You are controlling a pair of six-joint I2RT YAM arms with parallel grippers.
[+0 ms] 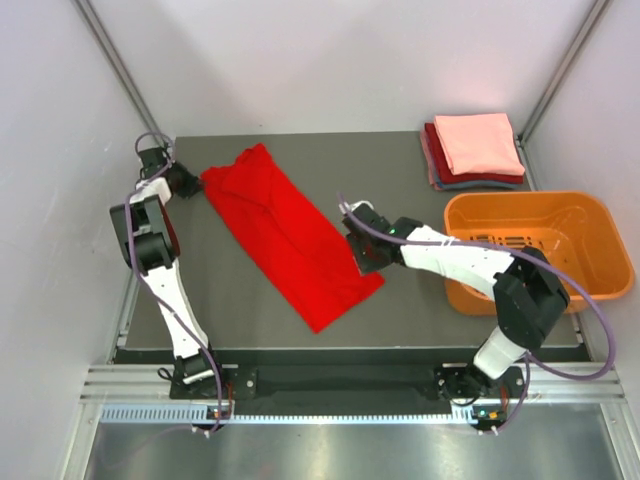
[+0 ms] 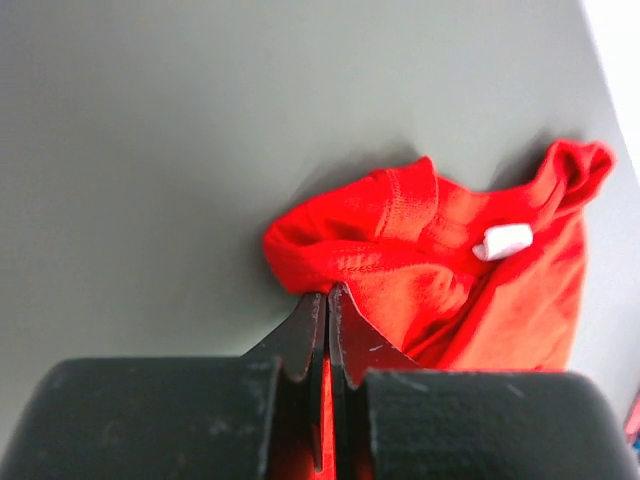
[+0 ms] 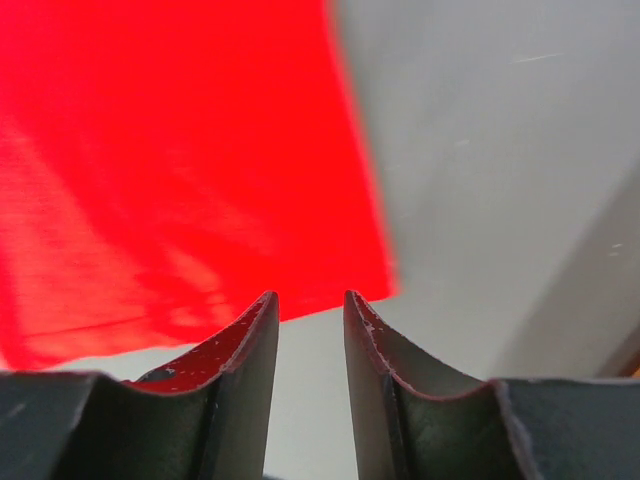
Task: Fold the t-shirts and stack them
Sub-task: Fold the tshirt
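Note:
Only the t-shirt's far end is held. My right gripper will next go down, open, to straddle the red t-shirt's edge point(image 1: 377, 280) point(image 3: 384, 280) beside its near corner facing the basket.
A bright red t-shirt point(image 1: 290, 235) lies as a long strip, diagonal across the dark table. My left gripper point(image 1: 190, 183) is at its far left corner. In the left wrist view it point(image 2: 328, 292) is shut on a bunched fold of the red t-shirt point(image 2: 430, 270), and red cloth shows between the jaws. My right gripper point(image 1: 354, 252) is at the shirt's right edge near its near end. It is open and empty point(image 3: 308, 300), just off the edge of the red t-shirt point(image 3: 180, 150). A stack of folded t-shirts point(image 1: 478, 148), salmon-pink on top, sits at the back right.
An orange plastic basket point(image 1: 600, 225) stands at the right, close behind my right arm. A white label point(image 2: 502, 241) shows on the shirt's collar. White walls close in the table at the back and both sides.

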